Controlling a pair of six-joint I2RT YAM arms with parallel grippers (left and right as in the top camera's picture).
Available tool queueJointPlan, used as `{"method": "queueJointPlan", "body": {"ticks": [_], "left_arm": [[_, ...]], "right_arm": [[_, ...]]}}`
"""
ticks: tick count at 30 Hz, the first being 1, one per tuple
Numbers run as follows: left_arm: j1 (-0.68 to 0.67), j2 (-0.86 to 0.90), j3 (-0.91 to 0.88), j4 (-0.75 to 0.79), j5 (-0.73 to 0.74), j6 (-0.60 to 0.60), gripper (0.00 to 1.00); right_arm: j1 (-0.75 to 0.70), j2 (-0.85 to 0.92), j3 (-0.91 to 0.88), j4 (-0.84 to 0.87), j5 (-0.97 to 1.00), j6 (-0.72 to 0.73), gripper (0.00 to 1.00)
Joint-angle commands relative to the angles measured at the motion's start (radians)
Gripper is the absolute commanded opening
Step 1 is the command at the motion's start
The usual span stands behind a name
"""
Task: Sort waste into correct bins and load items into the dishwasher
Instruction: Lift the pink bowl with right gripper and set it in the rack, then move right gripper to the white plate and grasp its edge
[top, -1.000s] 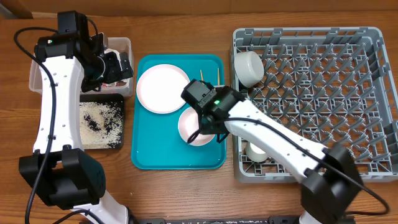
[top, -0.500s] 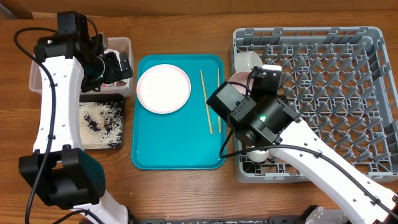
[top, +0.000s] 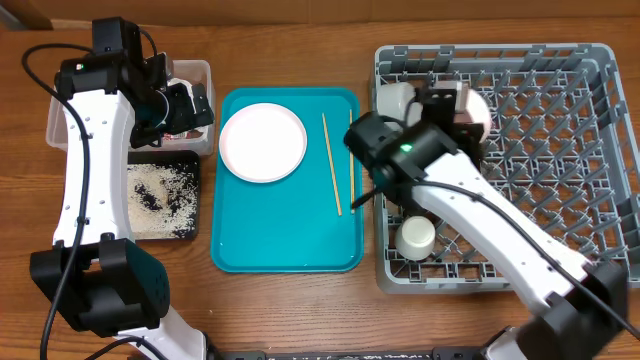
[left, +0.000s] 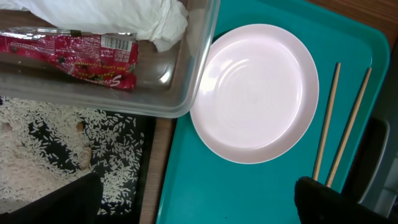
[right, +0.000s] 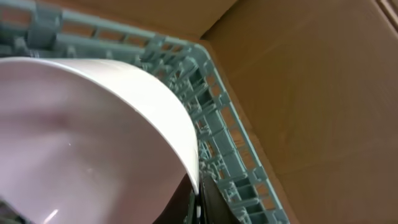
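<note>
The bowl in my right gripper goes back down toward the small cup (top: 416, 237) next, beside the second bowl, which already fills the rack's far corner.
My right gripper (top: 455, 100) is shut on the rim of a white bowl (top: 477, 110) and holds it tilted over the back left of the grey dish rack (top: 560, 60). In the right wrist view the bowl (right: 81, 137) fills the left side, with the jaws (right: 196, 200) pinching its rim above the rack (right: 214, 124). A second bowl (top: 396, 98) and a small cup (top: 416, 237) sit in the rack. The plate (top: 262, 141) and two chopsticks (top: 332, 165) lie on the teal tray. My left gripper (top: 188, 104) is open and empty over the clear tub (top: 195, 68).
In the left wrist view the clear tub (left: 180, 99) holds the napkin (left: 124, 15) and the red wrapper (left: 74, 53). The black tray (top: 192, 200) below it holds rice (left: 50, 143). The teal tray (top: 280, 240) lies between the bins and the rack.
My right arm lifted the white bowl off the teal tray and carried it right and back over the rack. The chopsticks now show. The left arm has not moved.
</note>
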Motion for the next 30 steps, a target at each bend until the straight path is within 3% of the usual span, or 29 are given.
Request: {"method": "queueJointPlan", "body": {"ticks": [1,4,23,30], "left_arm": [[-0.001,0.0,0.026,0.0,0.009,-0.003,1.0],[-0.001,0.0,0.026,0.0,0.009,-0.003,1.0],[-0.001,0.0,0.026,0.0,0.009,-0.003,1.0],[-0.001,0.0,0.026,0.0,0.009,-0.003,1.0]], "right_arm": [[0.003,0.097,0.019,-0.093,0.007,0.084,0.04],[0.003,0.16,0.019,-0.166,-0.039,0.176,0.04],[0.01,0.228,0.014,-0.118,-0.212,0.175,0.04],[0.022,0.228,0.019,-0.175,-0.382,0.176,0.04]]}}
